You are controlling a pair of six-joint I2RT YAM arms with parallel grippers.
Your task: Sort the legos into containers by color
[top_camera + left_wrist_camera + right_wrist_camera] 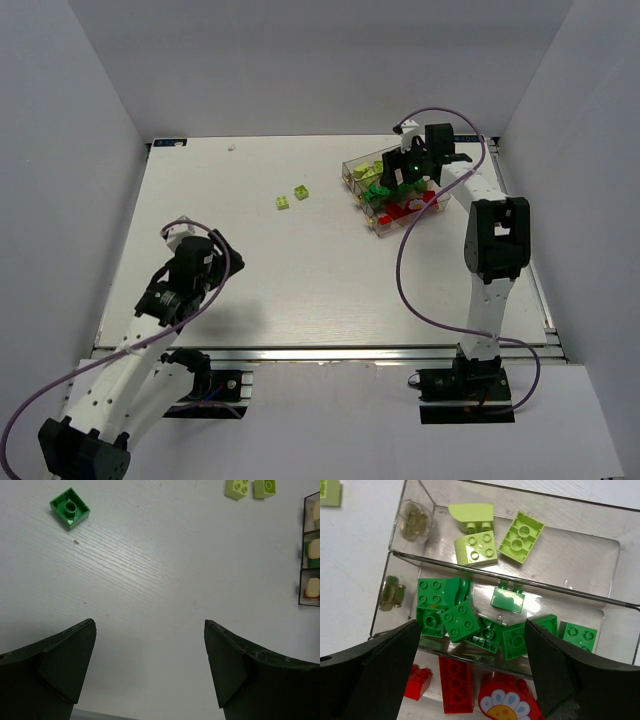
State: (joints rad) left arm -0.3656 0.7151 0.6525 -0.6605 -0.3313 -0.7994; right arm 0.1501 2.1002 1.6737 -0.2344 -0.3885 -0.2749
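The dark green lego [70,508] is outward of my open left gripper and to its left in the wrist view. I will turn and lower my left gripper to get there.
Three joined clear containers [358,168] stand at the far right. In the right wrist view [615,550] the top bin holds three yellow-green legos [476,547], the middle one several dark green legos [460,622], and the bottom one red legos [455,685] and a red flower piece [507,705]. My right gripper [472,622] is open and empty above the green and red bins [405,172]. Two yellow-green legos [292,197] lie on the table, also in the left wrist view [250,487]. A dark green lego [70,507] lies ahead-left of my open, empty left gripper [149,622] [185,280]; the top view hides it.
The containers' ends show at the right edge of the left wrist view [311,555]. Two yellow-green legos lie on the table left of the bins. White walls enclose the table on three sides. Purple cables [405,270] loop off both arms.
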